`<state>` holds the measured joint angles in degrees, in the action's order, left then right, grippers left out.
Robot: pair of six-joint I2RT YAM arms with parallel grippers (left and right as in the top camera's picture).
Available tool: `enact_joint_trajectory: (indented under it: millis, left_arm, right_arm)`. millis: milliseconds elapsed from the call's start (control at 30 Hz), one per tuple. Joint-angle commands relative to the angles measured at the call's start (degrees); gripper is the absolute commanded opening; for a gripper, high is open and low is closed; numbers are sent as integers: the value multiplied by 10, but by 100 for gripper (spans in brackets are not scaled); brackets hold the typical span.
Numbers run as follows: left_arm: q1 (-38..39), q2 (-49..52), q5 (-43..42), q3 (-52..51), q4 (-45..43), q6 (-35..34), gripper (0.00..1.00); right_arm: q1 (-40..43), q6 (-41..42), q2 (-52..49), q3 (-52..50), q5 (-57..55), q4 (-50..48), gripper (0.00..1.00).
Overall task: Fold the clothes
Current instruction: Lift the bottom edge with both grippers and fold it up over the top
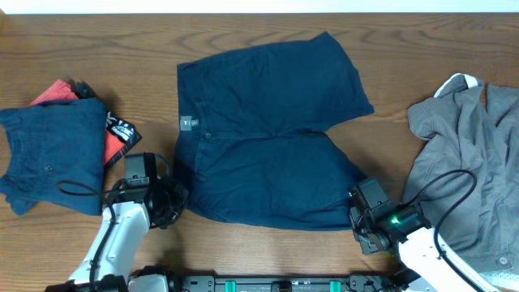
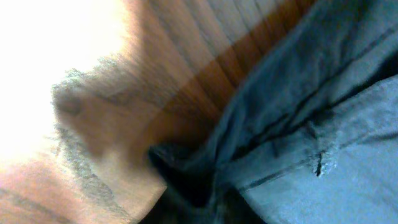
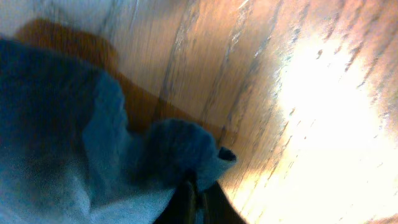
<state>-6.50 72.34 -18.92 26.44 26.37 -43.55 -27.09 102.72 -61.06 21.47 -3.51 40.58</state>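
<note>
My right gripper will next lift the hem outward over the far leg and then let it drop from above.
A pair of dark navy shorts [image 1: 268, 138] lies spread in the middle of the table, with the near leg lying below the far one. My left gripper [image 1: 170, 203] is at the shorts' near left corner. In the left wrist view it [image 2: 199, 205] looks shut on the dark waistband fabric [image 2: 323, 124]. My right gripper [image 1: 357, 217] is at the near right corner. In the right wrist view its fingers [image 3: 196, 199] are pinched on the navy hem [image 3: 74, 143].
A folded navy garment [image 1: 53, 154] lies at the left on top of a red one with a black printed band [image 1: 117, 138]. A crumpled grey garment with white trim [image 1: 470, 162] fills the right edge. The table is bare wood [image 1: 97, 49].
</note>
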Motion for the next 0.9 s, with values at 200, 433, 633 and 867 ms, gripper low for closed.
enact_joint_trajectory:
  millis: [200,433,633,867]
  left_arm:
    - [2,-23,-57,26,64,108,6]
    - [2,-113,-41,123,223,164,6]
    - [2,-150,-40,214,330,179,6]
    - [2,-147,2,322,319,191,6]
  right_arm:
    - [-1,-113,-3,20,-43,38,1]
    - [37,-313,-3,210,-127,206,1]
    - [76,-467,-3,344,-129,233,1]
    - [126,-612,-26,443,-139,173,1]
